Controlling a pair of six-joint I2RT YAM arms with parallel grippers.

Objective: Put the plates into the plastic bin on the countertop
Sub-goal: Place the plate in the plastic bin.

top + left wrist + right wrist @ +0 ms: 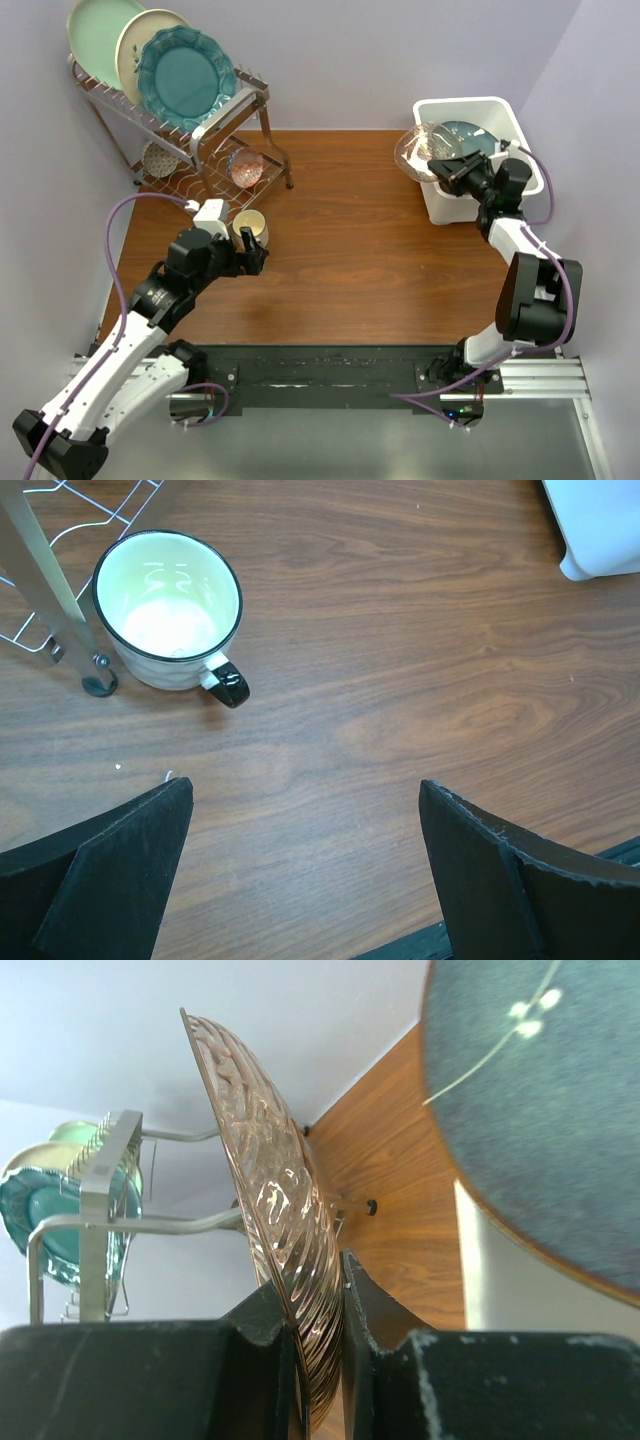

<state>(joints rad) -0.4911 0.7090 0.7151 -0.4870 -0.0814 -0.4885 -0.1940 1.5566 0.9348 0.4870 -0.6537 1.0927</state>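
The robot's right gripper will next go outward and to the right in the top view and let go of the glass plate (420, 150), because the teal plate (470, 135) is below the gripper on that side.
A clear, pink-tinted ribbed glass plate (420, 150) is held nearly flat over the left rim of the white plastic bin (470, 103). My right gripper (445, 172) is shut on its rim. In the right wrist view the plate (265, 1160) stands pinched between the fingers of the right gripper (318, 1300). A dark teal plate (470, 135) with a thin white sprig lies inside the bin, and the right wrist view shows this teal plate (540, 1110) at the upper right. My left gripper (305, 810) hangs open over the bare countertop (400, 680), holding nothing.
A small cream cup (248, 226) with a black rim stands just beyond the left gripper. Behind it is a wire rack (215, 125) with three upright plates on top. On its lower shelf are a dotted plate (160, 158) and a pink one (248, 168).
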